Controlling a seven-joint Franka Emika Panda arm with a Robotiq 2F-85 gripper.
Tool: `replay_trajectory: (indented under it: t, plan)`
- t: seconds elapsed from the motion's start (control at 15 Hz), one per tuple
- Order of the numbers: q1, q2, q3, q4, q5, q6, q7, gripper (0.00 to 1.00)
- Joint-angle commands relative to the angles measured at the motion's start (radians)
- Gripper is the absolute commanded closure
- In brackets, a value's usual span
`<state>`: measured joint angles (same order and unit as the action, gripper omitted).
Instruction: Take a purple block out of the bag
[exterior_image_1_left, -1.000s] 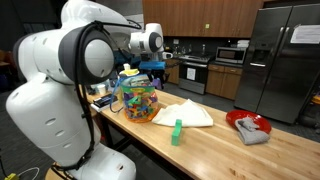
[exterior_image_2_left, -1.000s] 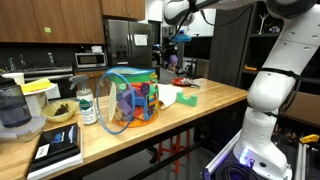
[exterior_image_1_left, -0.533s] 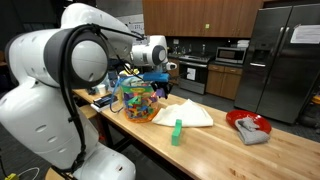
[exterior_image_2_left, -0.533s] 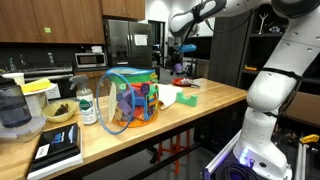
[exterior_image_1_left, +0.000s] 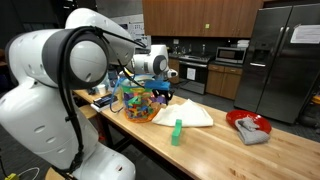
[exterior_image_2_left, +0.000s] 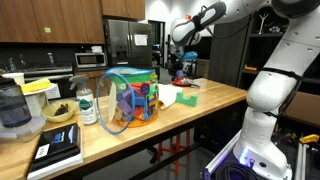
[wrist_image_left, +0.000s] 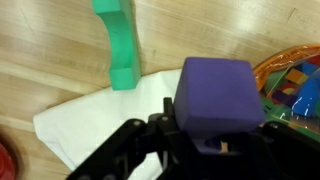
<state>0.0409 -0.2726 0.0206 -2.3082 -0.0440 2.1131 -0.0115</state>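
Observation:
The cloth's edge (exterior_image_1_left: 169, 121) beside the green block is bare, so I will next move my gripper away from the bag (exterior_image_1_left: 138, 103) and down over it to release the purple block.
In the wrist view my gripper (wrist_image_left: 213, 142) is shut on a purple block (wrist_image_left: 215, 88), which fills the middle of the picture. The clear bag (wrist_image_left: 296, 84) of multicoloured blocks lies at the right edge there. In both exterior views the bag (exterior_image_1_left: 138, 103) (exterior_image_2_left: 130, 100) stands on the wooden table. My gripper (exterior_image_1_left: 160, 90) (exterior_image_2_left: 180, 72) hangs just beside the bag, over the edge of the flat white cloth (exterior_image_1_left: 186, 115). The block can be made out in the exterior views.
A green block (exterior_image_1_left: 177, 131) (wrist_image_left: 119, 40) stands by the cloth (wrist_image_left: 90, 122). A red bowl (exterior_image_1_left: 247, 122) holding a grey rag sits further along the table. A bottle (exterior_image_2_left: 87, 105), bowls and a book (exterior_image_2_left: 58, 147) crowd the other end.
My gripper has come down and away from above the bag toward the white cloth. The bag and other things have not moved.

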Motion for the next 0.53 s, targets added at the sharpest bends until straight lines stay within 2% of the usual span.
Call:
replay_trajectory:
  t: [0.0, 0.47]
  plan:
    - [-0.010, -0.011, -0.015, -0.044, 0.001, 0.067, -0.047, 0.84]
    - [-0.016, 0.040, -0.041, -0.046, 0.009, 0.149, -0.110, 0.84]
